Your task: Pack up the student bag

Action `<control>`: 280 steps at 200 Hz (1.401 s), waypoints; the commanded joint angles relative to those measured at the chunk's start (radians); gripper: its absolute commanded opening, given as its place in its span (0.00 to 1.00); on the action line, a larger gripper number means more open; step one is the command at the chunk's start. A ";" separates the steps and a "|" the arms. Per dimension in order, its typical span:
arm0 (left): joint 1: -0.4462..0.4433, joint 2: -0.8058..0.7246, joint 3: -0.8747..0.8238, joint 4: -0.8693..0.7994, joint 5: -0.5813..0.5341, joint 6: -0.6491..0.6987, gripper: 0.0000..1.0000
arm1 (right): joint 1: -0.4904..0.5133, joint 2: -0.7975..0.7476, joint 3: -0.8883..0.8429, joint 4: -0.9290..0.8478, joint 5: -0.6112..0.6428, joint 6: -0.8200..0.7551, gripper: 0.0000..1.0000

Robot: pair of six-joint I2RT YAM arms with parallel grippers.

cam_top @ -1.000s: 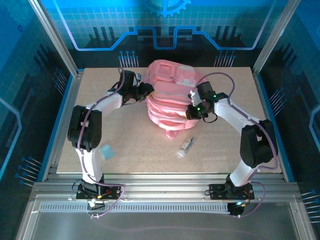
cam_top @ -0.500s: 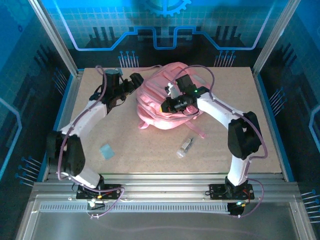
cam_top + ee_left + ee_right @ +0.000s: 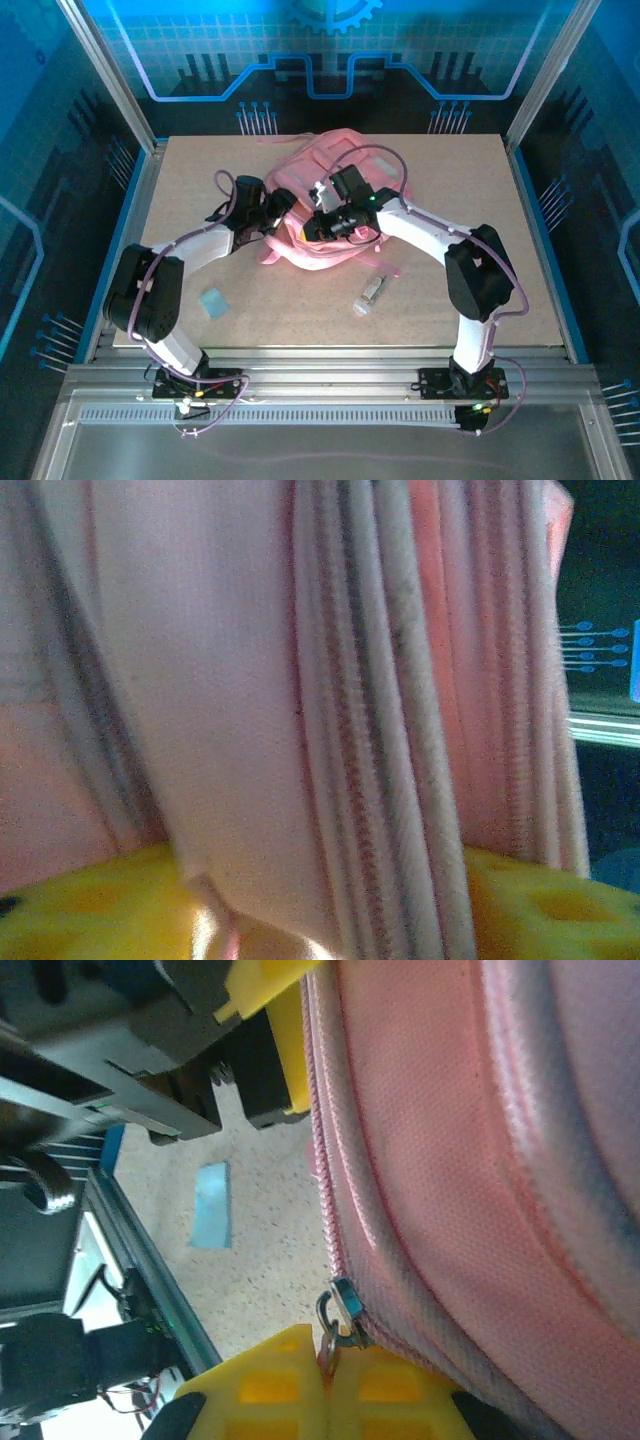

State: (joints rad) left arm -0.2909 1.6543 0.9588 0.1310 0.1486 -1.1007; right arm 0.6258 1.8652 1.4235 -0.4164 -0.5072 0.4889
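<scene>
The bag's corner by the bottle lies farther along the zip, away from my left gripper, so my right gripper will move that way next and release the pull.
The student bag [image 3: 300, 185], a soft pink backpack, lies slumped at mid-table. My left gripper [image 3: 281, 207] is at its left edge. In the left wrist view, folds of pink fabric [image 3: 300, 730] with a zip line run down between the yellow fingers [image 3: 80, 900], and the left gripper [image 3: 320, 915] is still open around that bunch. My right gripper [image 3: 313, 228] is at the bag's front left. In the right wrist view, this gripper [image 3: 325, 1365] is shut on the metal zipper pull [image 3: 335, 1320] at the end of the pink zip [image 3: 322, 1160].
A small blue card [image 3: 213, 301] lies on the table near the left arm, also seen as a blue card [image 3: 212, 1205] from the right wrist. A small clear bottle [image 3: 370, 294] lies in front of the bag. Aluminium frame rails border the table.
The bag has slid left and forward and lies flatter. My left gripper left the back left, opened wide, then moved in around the bag's edge. My right gripper kept its grip while moving left.
</scene>
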 commanded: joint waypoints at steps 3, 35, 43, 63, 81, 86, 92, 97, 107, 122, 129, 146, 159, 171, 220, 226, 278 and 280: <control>-0.026 0.033 0.006 0.171 0.052 -0.026 0.18 | 0.060 -0.062 -0.047 -0.017 -0.113 -0.112 0.00; -0.017 0.009 -0.015 0.153 0.036 0.005 0.00 | 0.054 -0.103 -0.115 -0.204 0.054 -0.236 0.00; -0.010 -0.002 -0.015 0.144 0.036 0.017 0.00 | 0.048 -0.109 -0.123 -0.272 0.112 -0.285 0.00; 0.019 -0.028 -0.009 0.122 0.056 0.039 0.00 | 0.039 -0.106 -0.139 -0.427 0.325 -0.378 0.00; 0.043 -0.045 0.007 0.094 0.082 0.062 0.00 | -0.002 -0.095 -0.155 -0.485 0.493 -0.387 0.00; 0.047 -0.051 0.011 0.082 0.087 0.068 0.00 | -0.022 -0.095 -0.161 -0.489 0.509 -0.386 0.00; 0.053 -0.059 0.015 0.075 0.093 0.077 0.00 | -0.046 -0.094 -0.166 -0.490 0.513 -0.382 0.00; 0.055 -0.066 0.018 0.067 0.094 0.084 0.00 | -0.067 -0.097 -0.170 -0.485 0.508 -0.377 0.00; 0.058 -0.081 0.022 0.049 0.094 0.100 0.00 | -0.106 -0.111 -0.180 -0.465 0.479 -0.369 0.00; 0.062 -0.101 0.024 0.025 0.094 0.120 0.00 | -0.147 -0.133 -0.187 -0.436 0.445 -0.358 0.00; 0.064 -0.109 0.025 0.019 0.097 0.128 0.00 | -0.164 -0.143 -0.187 -0.430 0.442 -0.355 0.00; 0.071 -0.124 0.027 0.010 0.121 0.143 0.00 | -0.211 -0.150 -0.168 -0.430 0.507 -0.335 0.00; 0.075 -0.129 0.038 -0.010 0.143 0.166 0.00 | -0.253 -0.142 -0.135 -0.435 0.598 -0.306 0.00; 0.075 -0.133 0.048 -0.031 0.159 0.189 0.00 | -0.298 -0.135 -0.101 -0.430 0.697 -0.271 0.00; 0.081 -0.154 0.067 -0.093 0.177 0.247 0.00 | -0.363 -0.093 0.006 -0.369 0.888 -0.226 0.00; 0.081 -0.156 0.067 -0.094 0.175 0.249 0.00 | -0.364 -0.097 0.008 -0.353 0.838 -0.233 0.00; 0.075 -0.130 0.031 -0.025 0.191 0.195 0.00 | -0.363 -0.179 -0.051 -0.263 0.330 -0.259 0.37; 0.075 -0.129 0.027 -0.018 0.190 0.191 0.00 | -0.363 -0.186 -0.057 -0.258 0.317 -0.258 0.41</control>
State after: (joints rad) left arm -0.2447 1.5772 0.9924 0.0528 0.3260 -0.9352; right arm 0.3290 1.7515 1.4040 -0.7242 -0.0734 0.2092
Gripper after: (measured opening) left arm 0.109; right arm 0.238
